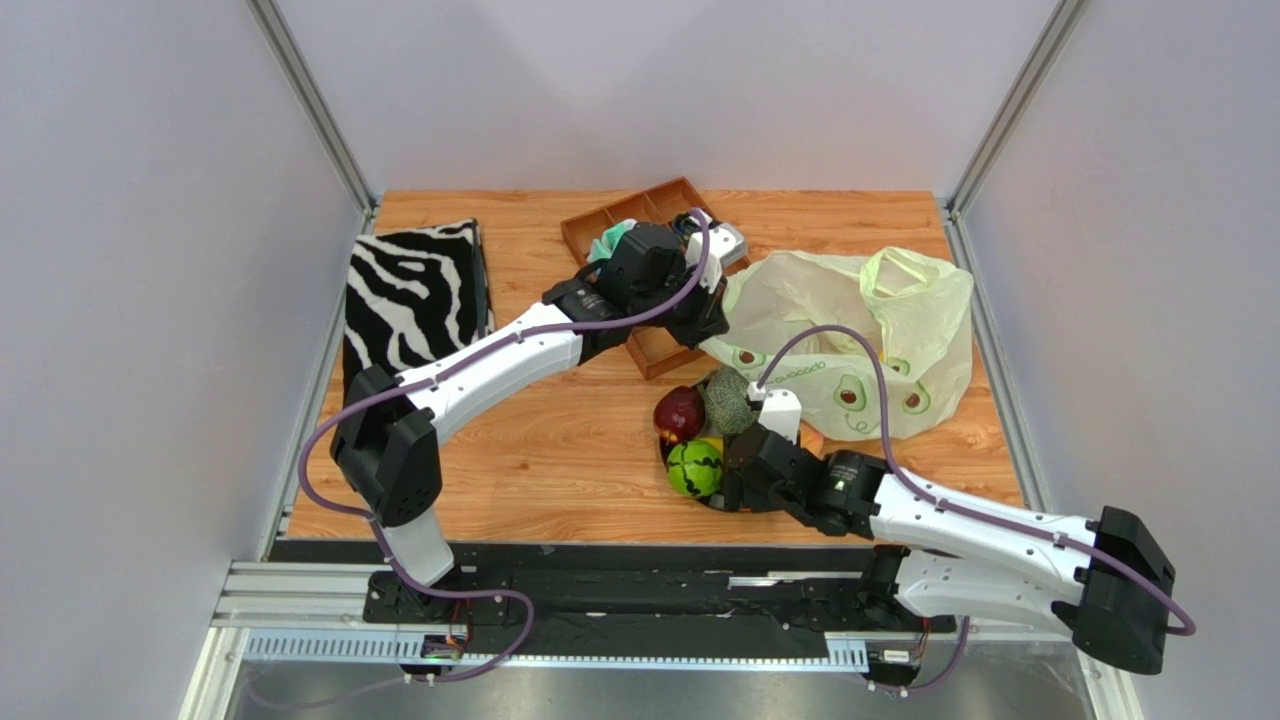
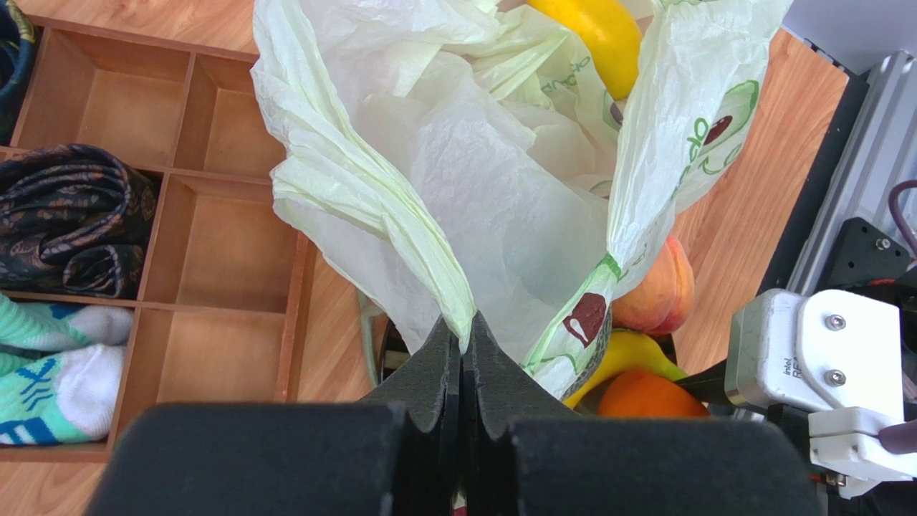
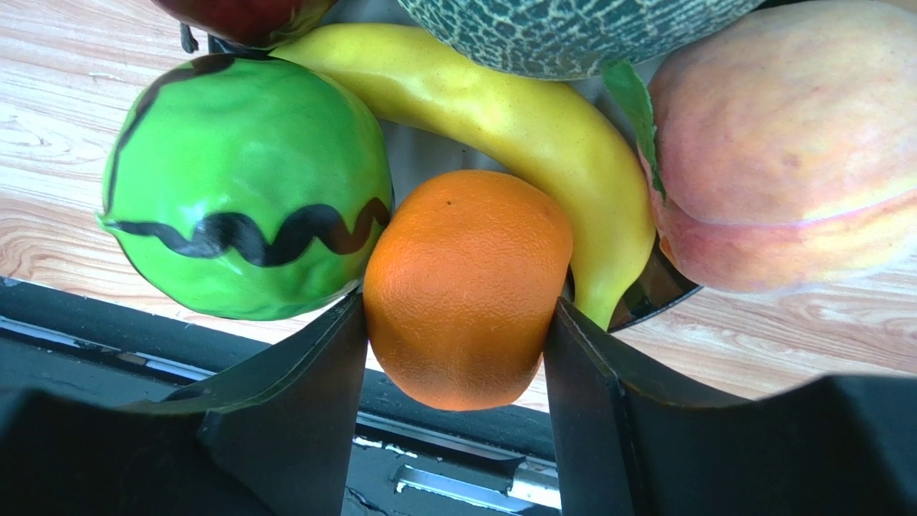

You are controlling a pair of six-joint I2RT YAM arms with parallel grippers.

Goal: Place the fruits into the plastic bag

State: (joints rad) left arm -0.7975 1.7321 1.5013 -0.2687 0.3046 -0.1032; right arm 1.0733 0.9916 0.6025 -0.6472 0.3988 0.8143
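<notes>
My left gripper holds up the bag's opening [image 1: 819, 312] outward of my right gripper, so I will lift the orange, carry it outward, lower it and release it inside.
The pale green plastic bag [image 1: 849, 338] printed with avocado halves lies at the right back. My left gripper [image 1: 706, 308] is shut on its left rim and holds the mouth up, as the left wrist view [image 2: 465, 335] shows. A yellow oblong fruit [image 2: 597, 38] lies inside the bag [image 2: 484, 183]. My right gripper [image 3: 457, 306] is shut on the orange [image 3: 468, 285] in the fruit pile. Around it lie the striped green ball [image 3: 242, 188], banana [image 3: 517, 118], peach [image 3: 786, 151], netted melon [image 3: 570, 27] and dark red apple [image 3: 242, 16].
The fruits sit on a dark plate [image 3: 657, 292] near the front edge. A wooden divided tray [image 2: 231, 247] with cloth rolls [image 2: 70, 215] stands left of the bag. A zebra-striped box [image 1: 413, 293] is at the far left.
</notes>
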